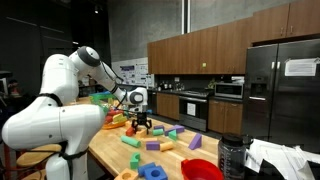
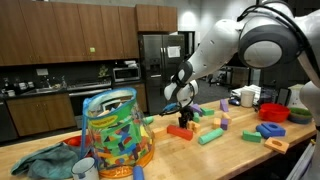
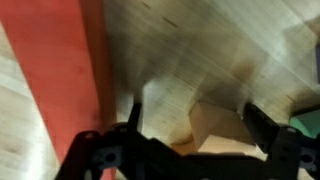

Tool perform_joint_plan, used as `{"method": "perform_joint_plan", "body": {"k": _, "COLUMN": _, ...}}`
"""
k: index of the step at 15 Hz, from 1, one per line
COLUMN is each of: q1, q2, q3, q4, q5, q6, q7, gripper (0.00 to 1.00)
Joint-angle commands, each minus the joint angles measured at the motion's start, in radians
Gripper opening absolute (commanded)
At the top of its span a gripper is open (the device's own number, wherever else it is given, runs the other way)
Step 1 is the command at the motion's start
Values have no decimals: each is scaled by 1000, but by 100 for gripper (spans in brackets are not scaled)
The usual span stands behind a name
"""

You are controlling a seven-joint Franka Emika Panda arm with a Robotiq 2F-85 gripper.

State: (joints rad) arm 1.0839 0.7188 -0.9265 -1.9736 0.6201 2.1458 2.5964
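The robot's gripper will next stay low and close its fingers together onto the tan wooden block point(image 3: 217, 127).
My gripper point(image 3: 198, 125) is low over the wooden table, with its fingers apart on either side of a small tan block point(image 3: 215, 128). The block lies nearer the right finger, and there is a gap at the left finger. A long red block point(image 3: 65, 70) lies on the table to the left of the fingers. In both exterior views the gripper point(image 1: 143, 122) point(image 2: 183, 120) points straight down among scattered coloured blocks, just above a tan block point(image 2: 180, 131).
A clear jar full of coloured blocks point(image 2: 115, 130) stands by a green cloth point(image 2: 45, 160). Several loose blocks point(image 2: 212, 135) lie around the gripper. A red bowl point(image 1: 200, 170), a blue ring point(image 1: 152, 172) and a dark jar point(image 1: 232, 155) sit at the table's end.
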Motion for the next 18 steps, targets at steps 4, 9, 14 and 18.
{"method": "perform_joint_plan", "body": {"k": 4, "q1": -1, "q2": -7, "q3": -15, "q4": 3, "q5": 2, "q6": 6, "q7": 6, "gripper": 59}}
{"method": "perform_joint_plan", "body": {"k": 9, "q1": 33, "q2": -25, "q3": -84, "q4": -20, "q5": -19, "q6": 14, "q7": 1, "gripper": 16}}
{"method": "perform_joint_plan", "body": {"k": 14, "q1": 46, "q2": -30, "q3": -135, "q4": -32, "q5": -41, "q6": 20, "q7": 4, "gripper": 16}}
{"method": "perform_joint_plan", "body": {"k": 18, "q1": 113, "q2": -55, "q3": -201, "q4": -39, "q5": -119, "q6": 8, "q7": -6, "gripper": 16}}
